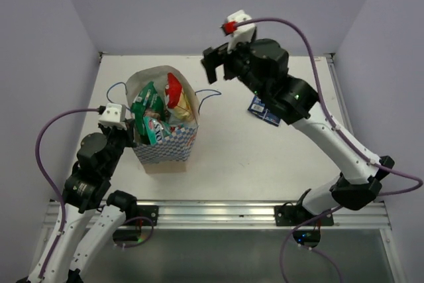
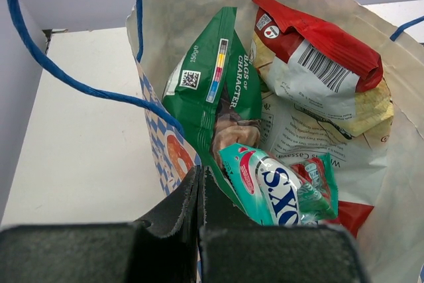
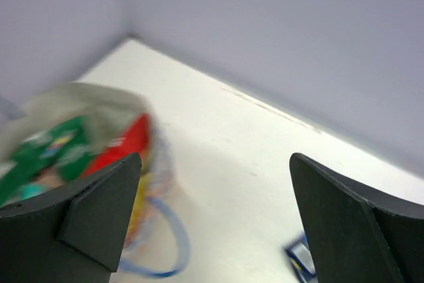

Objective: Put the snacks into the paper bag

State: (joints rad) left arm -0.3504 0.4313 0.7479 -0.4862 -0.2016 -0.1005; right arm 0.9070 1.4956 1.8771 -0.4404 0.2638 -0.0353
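The robot needs to lower its open right gripper next, toward the right in the top view, onto the dark blue pack at the lower part of its white label, because this pack is still outside the bag.
The paper bag stands upright left of the table's middle. Inside it show the dark green chips, a red Chuba packet and the teal candy pack. The left wrist view looks into the bag at the green chips, red packet and teal pack. My left gripper is shut on the bag's left rim. My right gripper is open and empty, above the table right of the bag. The dark blue pack lies on the table, partly under my right arm.
Blue string handles hang off the bag's sides, one looping past the left wrist camera. Lilac walls close in the white table at the back and both sides. A metal rail runs along the near edge.
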